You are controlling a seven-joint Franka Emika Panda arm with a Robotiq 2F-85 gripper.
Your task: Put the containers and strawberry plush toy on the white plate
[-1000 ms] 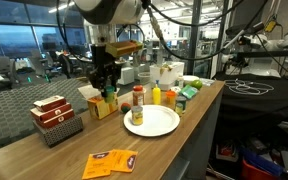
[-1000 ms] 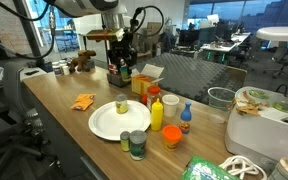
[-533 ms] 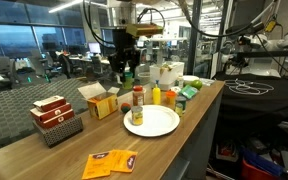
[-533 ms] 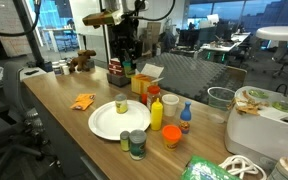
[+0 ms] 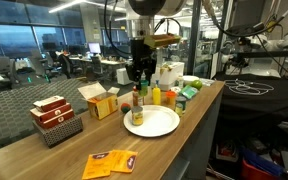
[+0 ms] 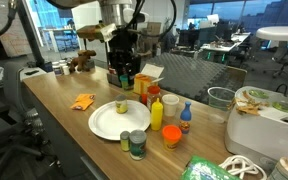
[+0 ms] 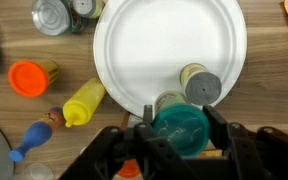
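Observation:
The gripper lowers the pale green jar onto the bare patch of plate beside the grey-lidded jar next, then releases it, since that patch lies empty below.
In the wrist view my gripper [image 7: 180, 120] is shut on a pale green jar with a teal lid [image 7: 180, 135], one finger on each side of it. It hangs over the near rim of the white plate [image 7: 164, 40]. A small jar with a grey lid [image 7: 200, 86] stands on the plate beside it. The yellow squeeze bottle [image 7: 84, 103] and an orange-lidded yellow jar [image 7: 29, 77] are on the wood off the plate. In both exterior views the gripper [image 5: 138, 78] [image 6: 124, 82] hovers above the plate [image 5: 156, 124] [image 6: 106, 122]. I cannot make out the strawberry plush toy.
A yellow cardboard box [image 5: 102, 100] and red-and-white boxes [image 5: 56, 118] stand beside the plate. Orange packets [image 5: 111, 161] lie near the table's front. A tin can [image 6: 137, 145], a blue-topped item [image 6: 185, 113] and an orange-lidded yellow jar [image 5: 138, 97] crowd the plate's edge.
The arm has swung from above the yellow box across to the plate, with the teal-lidded jar still in its grip. Nothing on the table has moved.

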